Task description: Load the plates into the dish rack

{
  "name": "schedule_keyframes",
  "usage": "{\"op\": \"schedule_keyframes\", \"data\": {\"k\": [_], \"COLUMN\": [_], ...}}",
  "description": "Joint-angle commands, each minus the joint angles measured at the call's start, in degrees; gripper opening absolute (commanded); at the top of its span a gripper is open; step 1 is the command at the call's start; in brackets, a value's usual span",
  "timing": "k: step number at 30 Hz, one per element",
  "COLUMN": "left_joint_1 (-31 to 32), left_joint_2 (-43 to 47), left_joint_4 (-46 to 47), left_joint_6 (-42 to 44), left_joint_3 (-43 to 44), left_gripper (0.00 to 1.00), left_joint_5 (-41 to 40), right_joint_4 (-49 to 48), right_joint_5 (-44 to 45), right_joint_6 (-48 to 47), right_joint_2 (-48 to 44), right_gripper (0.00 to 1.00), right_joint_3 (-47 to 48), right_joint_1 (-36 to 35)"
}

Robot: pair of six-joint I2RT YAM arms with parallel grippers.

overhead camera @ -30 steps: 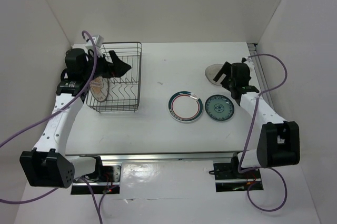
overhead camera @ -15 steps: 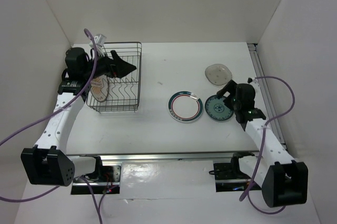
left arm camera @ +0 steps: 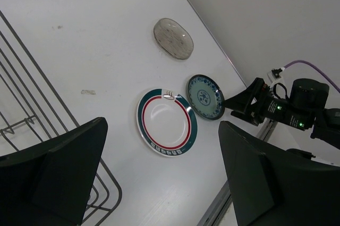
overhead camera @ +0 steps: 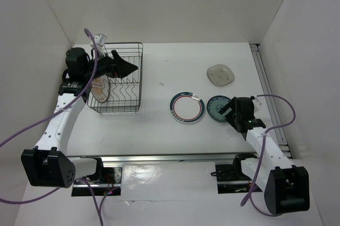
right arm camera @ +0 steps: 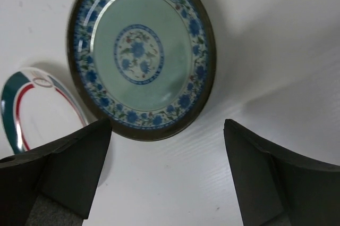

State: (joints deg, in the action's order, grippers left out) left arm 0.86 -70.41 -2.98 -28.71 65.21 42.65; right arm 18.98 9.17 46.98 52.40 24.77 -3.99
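Observation:
The teal-green plate's near rim [overhead camera: 228, 115] [right arm camera: 198, 110] is closest to my fingers, so next my right gripper will go down with its fingers open until they are on both sides of that rim, and then pinch it.
The dark wire dish rack [overhead camera: 130, 85] stands at the back left with the orange sunburst plate [overhead camera: 99, 91] upright in its left side. My left gripper [overhead camera: 126, 69] hovers open and empty over the rack; its wires show in the left wrist view [left arm camera: 32, 109]. The red-and-teal ringed plate [overhead camera: 187, 107], the teal-green plate [overhead camera: 215, 108] and the pale grey plate [overhead camera: 220, 74] lie flat on the table. My right gripper [overhead camera: 229, 110] is open and empty just above the table at the teal plate's near right rim [right arm camera: 141, 50].
The left wrist view shows the grey plate [left arm camera: 173, 38], the ringed plate [left arm camera: 167, 122], the teal plate [left arm camera: 206, 96] and the right arm [left arm camera: 287, 110]. A metal rail [overhead camera: 264, 82] runs along the table's right edge. White walls enclose three sides.
My right arm has drawn back from the grey plate toward the near edge and come down beside the teal plate. The left gripper has barely moved.

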Motion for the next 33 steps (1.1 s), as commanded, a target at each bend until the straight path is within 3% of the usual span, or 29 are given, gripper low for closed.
{"op": "schedule_keyframes", "data": {"k": [1,10,15,22,25,27,33], "left_joint_1": [0.1,0.1,0.1,0.1,0.1,0.1,0.1], "left_joint_2": [-0.4,-1.0,-1.0,-0.4,-0.4,-0.4,0.1], "left_joint_4": [1.8,1.8,1.8,1.2,0.7,0.7,-1.6], "left_joint_6": [0.5,0.5,0.5,1.0,1.6,1.6,3.5], "left_joint_3": [-0.5,-0.5,-0.5,-0.5,-0.5,-0.5,0.6], "left_gripper": [1.0,1.0,1.0,1.0,1.0,1.0,1.0], "left_joint_5": [0.4,-0.1,-0.1,-0.6,-1.2,-1.2,-5.2], "right_joint_4": [-0.7,-4.6,-5.4,-9.6,-10.9,-10.9,-11.5], "right_joint_5": [2.0,3.4,4.6,4.1,4.1,4.1,3.6], "right_joint_6": [2.9,4.1,4.1,4.1,4.1,4.1,3.6], "right_joint_2": [1.8,3.1,4.4,7.0,9.2,9.9,12.1], "right_gripper": [0.93,0.86,0.75,0.71,0.67,0.57,0.5], "right_joint_3": [-1.2,-3.6,-4.1,-5.4,-5.4,-5.4,-4.8], "right_joint_1": [0.4,1.5,2.7,4.3,4.8,4.8,5.3]}}
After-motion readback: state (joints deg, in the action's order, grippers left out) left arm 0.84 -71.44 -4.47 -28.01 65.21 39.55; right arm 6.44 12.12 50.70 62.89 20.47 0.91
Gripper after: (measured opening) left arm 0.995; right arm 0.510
